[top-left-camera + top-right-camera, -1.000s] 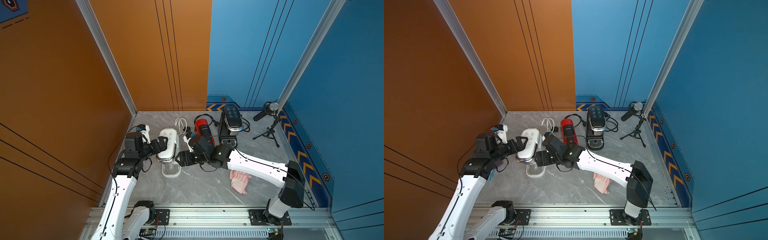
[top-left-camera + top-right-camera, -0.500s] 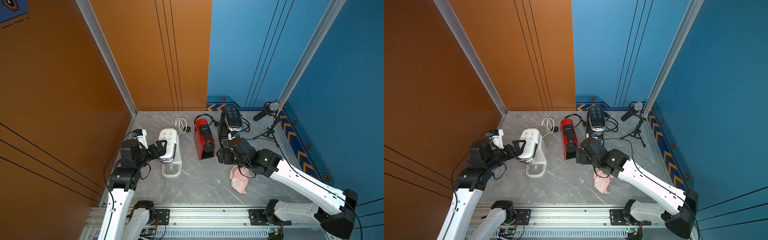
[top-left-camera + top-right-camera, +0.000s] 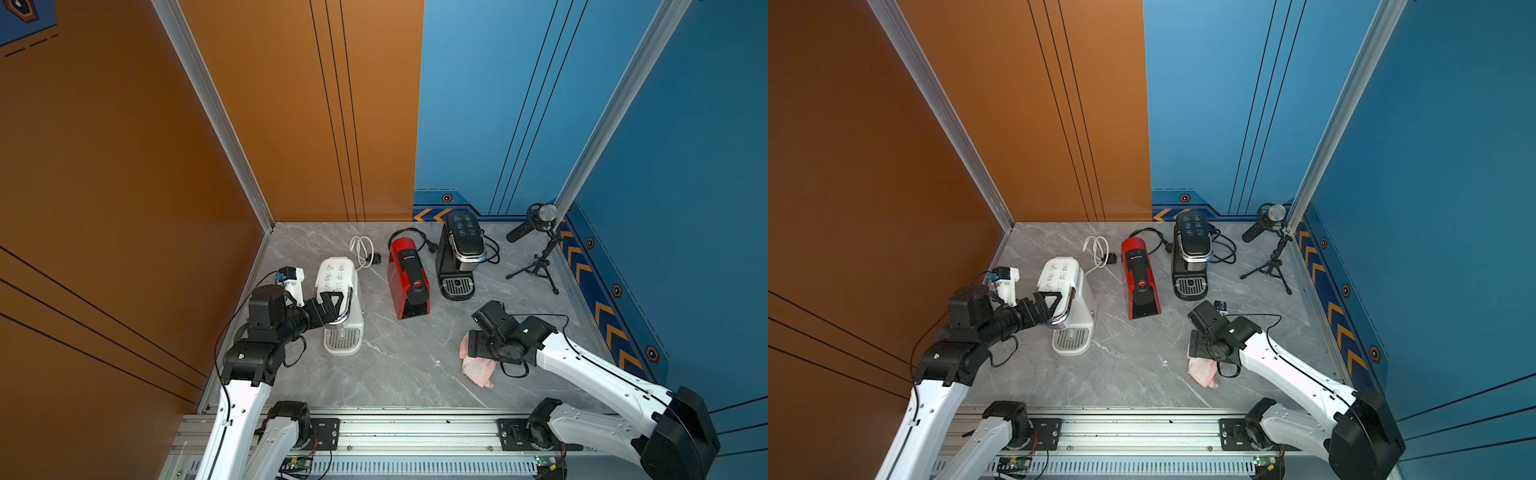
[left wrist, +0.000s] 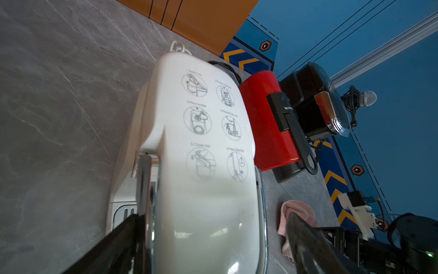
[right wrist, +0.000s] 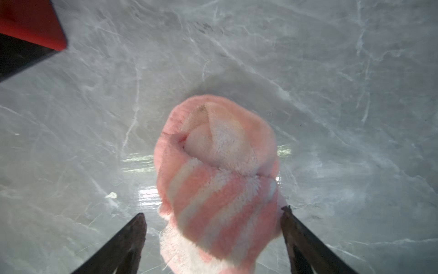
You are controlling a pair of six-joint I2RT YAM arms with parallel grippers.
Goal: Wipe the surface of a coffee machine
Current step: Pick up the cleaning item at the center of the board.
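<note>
The right gripper comes down over the cloth's striped fold (image 5: 223,207) next and closes on it, since its open fingers already stand on either side of the crumpled fabric.
A white coffee machine (image 3: 338,282) (image 3: 1059,278) stands at the left of the grey table, its pictogram top filling the left wrist view (image 4: 208,142). My left gripper (image 3: 332,301) (image 4: 214,215) is open and straddles the machine's front head; one finger lies against the chrome band and the other stands clear of it. A pink-and-white striped cloth (image 3: 478,370) (image 5: 218,166) lies crumpled on the table at the right. My right gripper (image 3: 478,345) (image 5: 213,211) hovers over the cloth, open, with a finger on each side of it. One fingertip (image 5: 286,211) brushes its edge.
A red coffee machine (image 3: 409,278) lies in the middle and a black one (image 3: 461,253) stands behind it, both with cords. A microphone on a tripod (image 3: 540,232) stands at the back right. A coiled white cable (image 3: 361,249) lies behind the white machine. Walls close three sides.
My right arm swung away from beside the white machine, to the right and nearer, down over the cloth. Its jaws opened a little wider. The left gripper stayed at the white machine.
</note>
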